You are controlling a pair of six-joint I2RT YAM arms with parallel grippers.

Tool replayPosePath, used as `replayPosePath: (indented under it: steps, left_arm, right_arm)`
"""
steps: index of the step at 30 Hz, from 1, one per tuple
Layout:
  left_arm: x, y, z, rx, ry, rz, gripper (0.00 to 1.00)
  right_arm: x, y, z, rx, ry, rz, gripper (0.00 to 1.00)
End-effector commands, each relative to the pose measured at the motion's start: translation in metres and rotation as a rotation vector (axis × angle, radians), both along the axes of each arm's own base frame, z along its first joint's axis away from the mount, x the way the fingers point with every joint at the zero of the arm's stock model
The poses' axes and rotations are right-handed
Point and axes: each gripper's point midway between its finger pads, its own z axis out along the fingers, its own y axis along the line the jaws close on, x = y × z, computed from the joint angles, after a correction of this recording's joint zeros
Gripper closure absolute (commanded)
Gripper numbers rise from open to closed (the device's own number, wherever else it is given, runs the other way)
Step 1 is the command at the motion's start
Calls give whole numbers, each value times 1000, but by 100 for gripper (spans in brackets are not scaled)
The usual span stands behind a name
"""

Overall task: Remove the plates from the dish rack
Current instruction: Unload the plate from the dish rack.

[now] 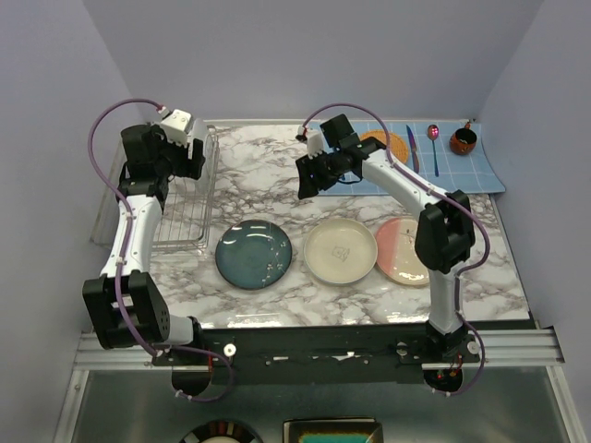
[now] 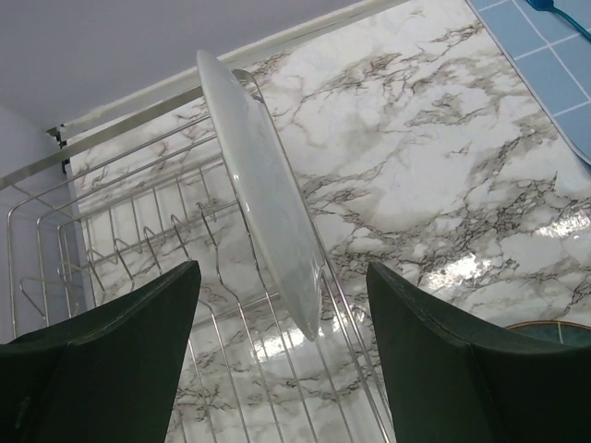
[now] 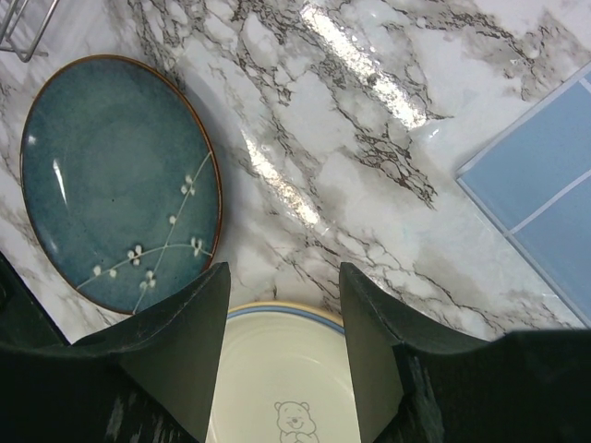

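Next, my left gripper moves down onto the near end of the white plate's rim [image 2: 304, 312] and closes there, since its open fingers straddle that standing rim.
The silver wire dish rack [image 1: 182, 217] stands at the left. In the left wrist view one plain white plate [image 2: 263, 194] stands on edge in the rack [image 2: 120, 258]. My left gripper [image 1: 177, 155] is over the rack, open, with its jaws either side of the plate's upper edge [image 2: 282, 268], apart from it. Three plates lie flat on the marble: a teal floral plate [image 1: 254, 255], a cream plate [image 1: 340, 251] and a pink and cream plate [image 1: 404, 251]. My right gripper [image 1: 312, 177] hovers open and empty [image 3: 283, 272] above the bare marble behind the teal plate [image 3: 120, 180] and the cream plate [image 3: 286, 378].
A blue grid mat [image 1: 466, 171] lies at the back right with an orange woven disc [image 1: 390, 143], a knife [image 1: 412, 148], a spoon [image 1: 434, 138] and a brown cup [image 1: 464, 140]. Walls close in behind and at both sides.
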Motion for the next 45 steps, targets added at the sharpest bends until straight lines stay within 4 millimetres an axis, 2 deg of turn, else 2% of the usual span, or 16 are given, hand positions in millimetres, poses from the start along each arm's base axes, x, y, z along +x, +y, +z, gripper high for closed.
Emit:
replayPosePath:
  steps: [1, 7, 19, 27, 30, 38, 45]
  left_arm:
    - [14, 1, 20, -42, -74, -21, 19]
    - [22, 5, 11, -74, -55, -16, 19]
    - [30, 6, -8, -95, -24, -21, 15]
    - [35, 7, -24, -106, 9, -14, 14]
    - [36, 8, -26, -103, 13, -14, 17]
    - [42, 8, -42, -105, 47, -26, 36]
    - [44, 5, -46, -117, 57, -38, 50]
  right_arm:
    - [-4, -1, 12, 27, -25, 26, 41]
    - [-2, -4, 13, 22, -33, 17, 41]
    - [9, -10, 34, 18, -114, -28, 40]
    - [10, -14, 32, 7, -118, -30, 40]
    - [9, -15, 28, 3, -113, -30, 40]
    - [6, -16, 19, 2, -90, -27, 41]
    - [5, -20, 16, -7, -88, -26, 41]
